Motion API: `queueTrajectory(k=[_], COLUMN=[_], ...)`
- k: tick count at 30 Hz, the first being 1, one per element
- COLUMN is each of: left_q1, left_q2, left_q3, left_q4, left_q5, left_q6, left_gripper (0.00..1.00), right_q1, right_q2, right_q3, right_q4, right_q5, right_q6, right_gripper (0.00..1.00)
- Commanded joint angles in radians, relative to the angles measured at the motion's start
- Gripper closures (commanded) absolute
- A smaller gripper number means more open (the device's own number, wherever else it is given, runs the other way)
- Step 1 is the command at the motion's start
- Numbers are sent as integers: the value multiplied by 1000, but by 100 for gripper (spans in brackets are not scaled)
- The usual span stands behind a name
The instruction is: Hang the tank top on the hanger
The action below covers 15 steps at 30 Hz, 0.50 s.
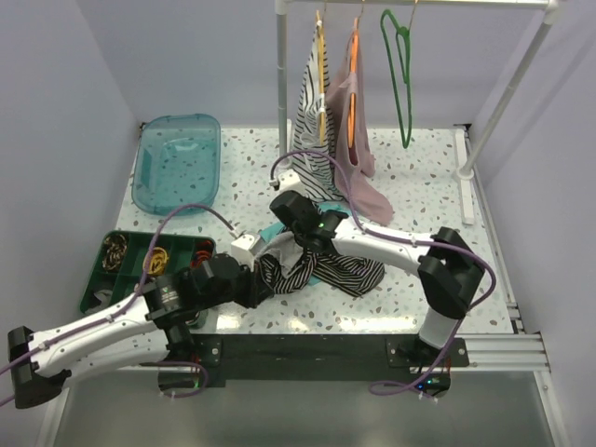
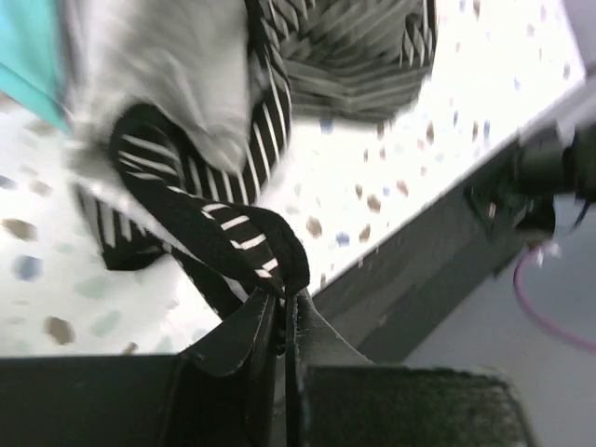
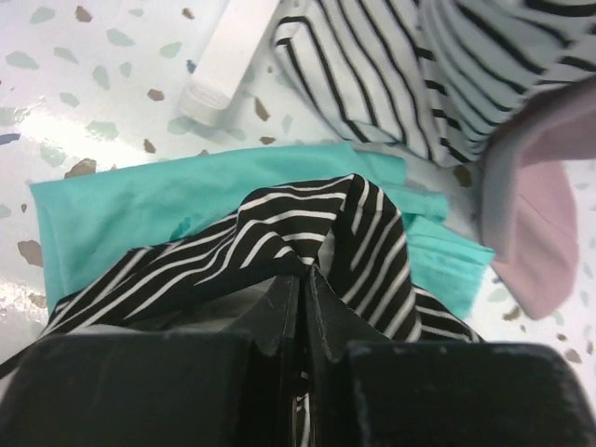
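Note:
The tank top is bunched up, so the robot's left gripper will next lift the black-trimmed strap up and outward. It will then lower the strap over the teal cloth and let go of it.
The black-and-white striped tank top lies bunched on the table's near middle. My left gripper is shut on its left end; in the left wrist view the gripper pinches a black-trimmed strap. My right gripper is shut on the top's upper part; in the right wrist view the gripper pinches a striped fold. The dark-green hanger hangs empty on the rail at the back right, away from both grippers.
A teal cloth lies under the tank top. A striped garment on a yellow hanger and a pink garment on an orange hanger hang on the rack. A teal bin and a green organizer tray sit left.

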Motion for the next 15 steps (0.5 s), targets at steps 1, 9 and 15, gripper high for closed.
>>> queueTrajectory(k=[1,9,15], left_q1=[-3,170,336], left_q2=[31,173,355], left_q3=[264,682,1031], left_q4=[-200,-208,-99], left_q5=[-380,-558,-340], left_q6=[-8,298,543], left_gripper=[100,100,100], right_q1=[0,-2,0], right_q2=[-234,-534,-561], right_q3=[66,133,325], right_q4=[-73,-102,-177], right_q5=[145,233,264], right_q6=[27,-24,-96], right_gripper=[100,100,100])
